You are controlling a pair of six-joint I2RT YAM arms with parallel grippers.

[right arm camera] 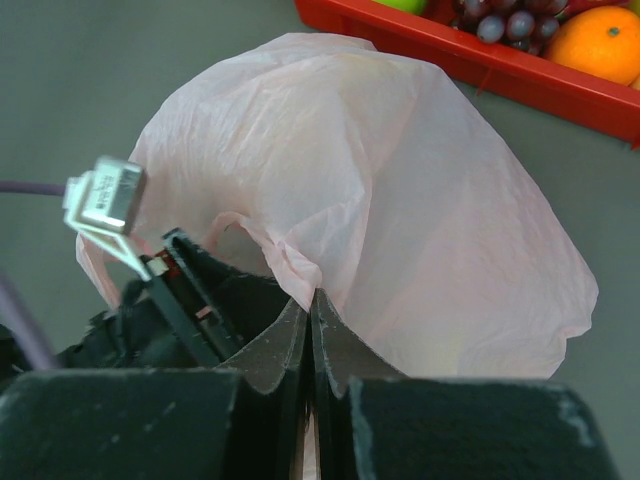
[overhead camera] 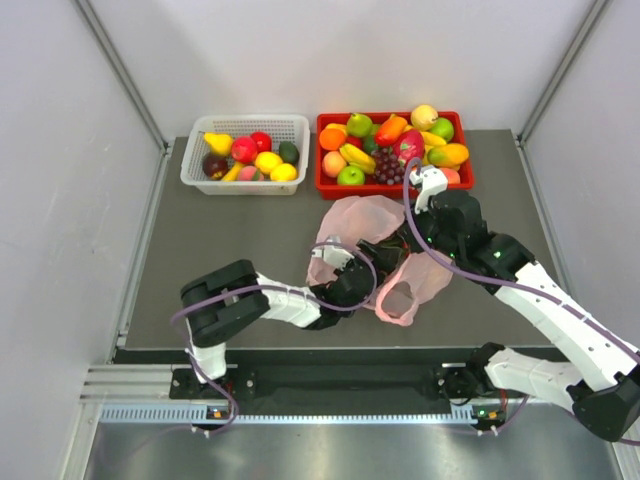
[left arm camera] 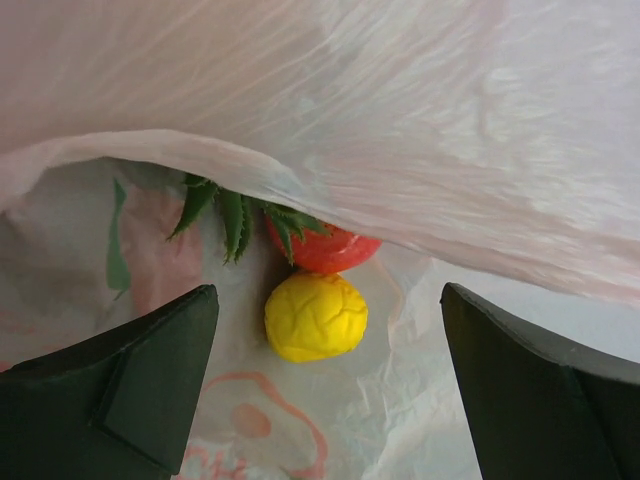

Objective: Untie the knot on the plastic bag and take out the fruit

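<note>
My left gripper will next push outward, deeper into the bag under the plastic fold, then close on one of the crown leaves [left arm camera: 238, 217].
The pink plastic bag [overhead camera: 362, 218] lies in the middle of the table with its mouth facing the arms. No knot shows; a loose handle loop [overhead camera: 397, 303] lies at the front. My left gripper [left arm camera: 330, 380] is open and reaches into the bag mouth. Just ahead of its fingers lie a yellow fruit [left arm camera: 316, 316], a red fruit [left arm camera: 327, 249] and green pineapple crown leaves [left arm camera: 230, 215], partly under a fold of plastic. My right gripper [right arm camera: 312, 300] is shut on the bag's upper rim [right arm camera: 285, 265] and holds it up, right next to the left gripper [right arm camera: 190, 290].
A white basket [overhead camera: 190, 170] of toy fruit stands at the back left. A red crate [overhead camera: 400, 188] of toy fruit stands at the back right, just behind the bag. The crate edge also shows in the right wrist view [right arm camera: 500, 70].
</note>
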